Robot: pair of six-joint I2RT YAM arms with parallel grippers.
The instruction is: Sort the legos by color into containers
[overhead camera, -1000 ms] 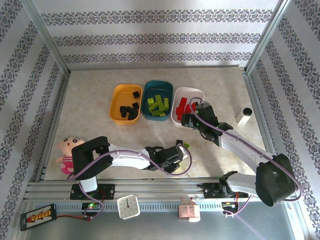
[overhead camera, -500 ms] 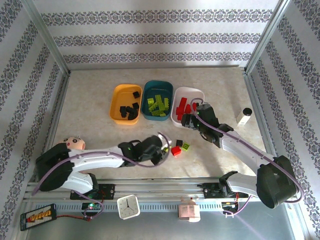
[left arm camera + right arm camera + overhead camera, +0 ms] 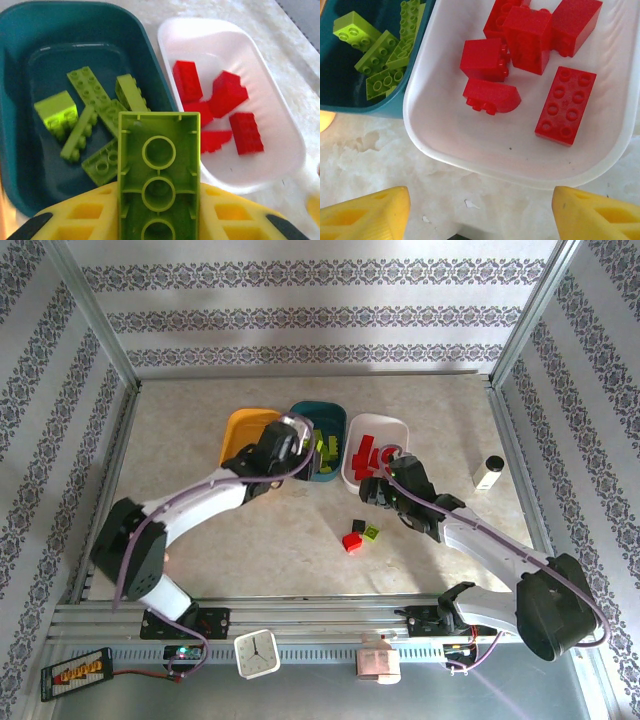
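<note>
The lime green lego (image 3: 159,165) comes down toward the green legos in the dark teal tray next and my left gripper releases it, since the matching legos lie below the gripper.
My left gripper (image 3: 290,447) hangs over the dark teal tray (image 3: 338,416), shut on a lime green lego (image 3: 159,165) whose hollow underside faces the wrist camera between the yellow fingers (image 3: 90,220). Several green legos (image 3: 90,90) lie in that tray (image 3: 150,55). The white tray (image 3: 398,424) holds several red legos (image 3: 565,105). My right gripper (image 3: 376,482) stands open and holds nothing, low over the table at the white tray's (image 3: 470,135) near rim. The orange-yellow tray (image 3: 238,432) is partly hidden by the left arm. A red (image 3: 351,541), a green (image 3: 371,532) and a black lego (image 3: 358,525) lie loose on the table.
A white cylinder with a black cap (image 3: 488,473) lies to the right of the white tray. A small clock (image 3: 258,653) sits on the front rail. Patterned walls and metal posts enclose the table on three sides.
The left arm swung from the near middle of the table up and back to the teal tray with the green lego, uncovering the loose red lego. The right gripper barely moved.
</note>
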